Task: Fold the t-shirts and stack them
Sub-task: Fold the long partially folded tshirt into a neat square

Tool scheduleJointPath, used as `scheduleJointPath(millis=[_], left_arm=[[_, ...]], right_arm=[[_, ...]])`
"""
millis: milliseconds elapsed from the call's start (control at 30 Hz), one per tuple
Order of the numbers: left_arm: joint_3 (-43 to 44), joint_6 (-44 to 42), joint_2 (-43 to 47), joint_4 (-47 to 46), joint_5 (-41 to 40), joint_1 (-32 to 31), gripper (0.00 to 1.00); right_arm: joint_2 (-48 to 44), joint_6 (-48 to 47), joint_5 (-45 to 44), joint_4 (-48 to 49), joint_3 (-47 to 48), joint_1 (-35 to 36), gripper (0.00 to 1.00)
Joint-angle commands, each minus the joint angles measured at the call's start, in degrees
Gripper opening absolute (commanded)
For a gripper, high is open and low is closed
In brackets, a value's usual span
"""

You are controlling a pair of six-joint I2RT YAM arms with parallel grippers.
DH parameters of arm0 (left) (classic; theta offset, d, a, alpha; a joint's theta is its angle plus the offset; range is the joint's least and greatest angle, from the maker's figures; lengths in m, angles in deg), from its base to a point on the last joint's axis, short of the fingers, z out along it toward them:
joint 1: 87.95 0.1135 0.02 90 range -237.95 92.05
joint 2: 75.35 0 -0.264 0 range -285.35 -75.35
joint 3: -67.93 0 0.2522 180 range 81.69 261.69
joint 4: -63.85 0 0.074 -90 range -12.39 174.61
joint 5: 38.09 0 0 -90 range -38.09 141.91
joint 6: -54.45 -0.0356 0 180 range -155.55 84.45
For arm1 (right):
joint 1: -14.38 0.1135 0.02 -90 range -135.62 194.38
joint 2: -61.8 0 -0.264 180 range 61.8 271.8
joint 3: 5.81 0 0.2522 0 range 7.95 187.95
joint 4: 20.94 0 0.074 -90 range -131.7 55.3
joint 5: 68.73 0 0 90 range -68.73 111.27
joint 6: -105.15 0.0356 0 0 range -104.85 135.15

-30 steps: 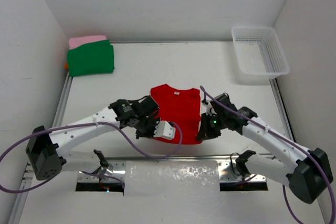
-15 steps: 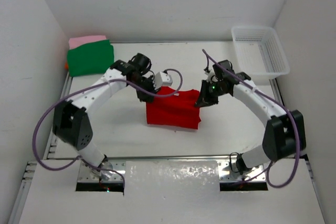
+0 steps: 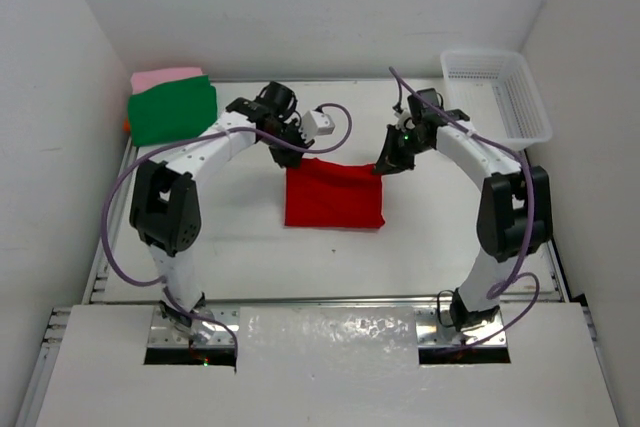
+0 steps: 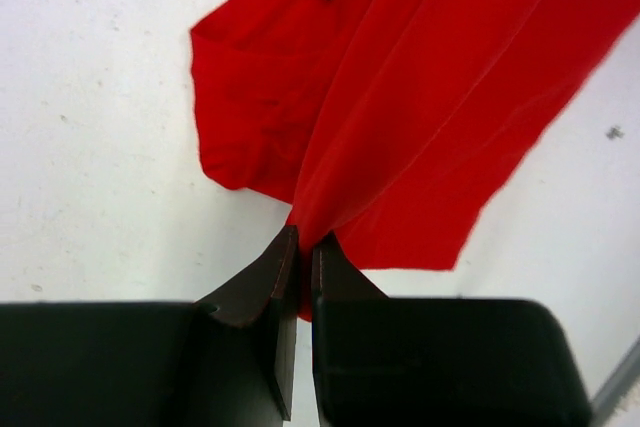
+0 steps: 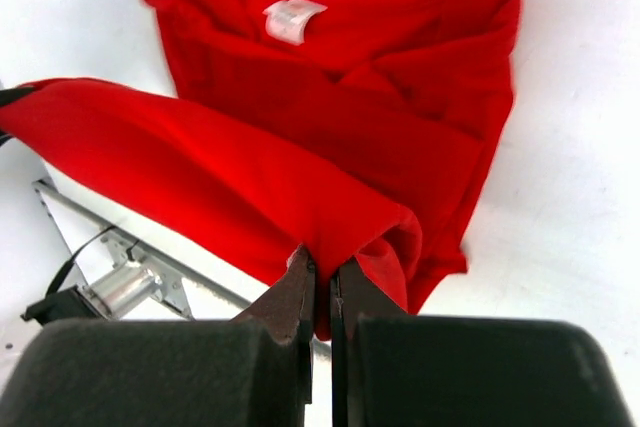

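The left gripper carries its corner of the red t-shirt outward next, then down onto the t-shirt's neck end, as the t-shirt's part with the white label lies uncovered.
A red t-shirt lies on the white table, its near half lifted and carried over toward the far edge. My left gripper is shut on the cloth's left corner, and in the left wrist view red fabric is pinched between the dark fingers. My right gripper is shut on the right corner; the shirt with its white neck label spreads below it. A folded green t-shirt lies on a pink one at the far left, with an orange edge peeking out.
A white mesh basket stands at the far right corner. White walls close in the table on three sides. A metal rail runs along the near edge by the arm bases.
Both grippers carried the shirt's near hem from the front of the table up and away toward the far edge, doubling the red shirt over itself. Both arms are now stretched far out.
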Motion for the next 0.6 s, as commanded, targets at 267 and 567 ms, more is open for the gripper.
scheduleJointPath(millis=[267, 567], left_arm=[[8.6, 6.7, -11.9, -8.4, -10.3, 3.4, 0.09], [26.7, 15.4, -24.6, -10.6, -16.3, 7.3, 0.54]], right_arm=[[15.5, 2.2, -2.1, 5.1, 14.2, -3.5, 0.14], [30.1, -2.0, -16.1, 0.3, 42.9, -5.4, 0.39]])
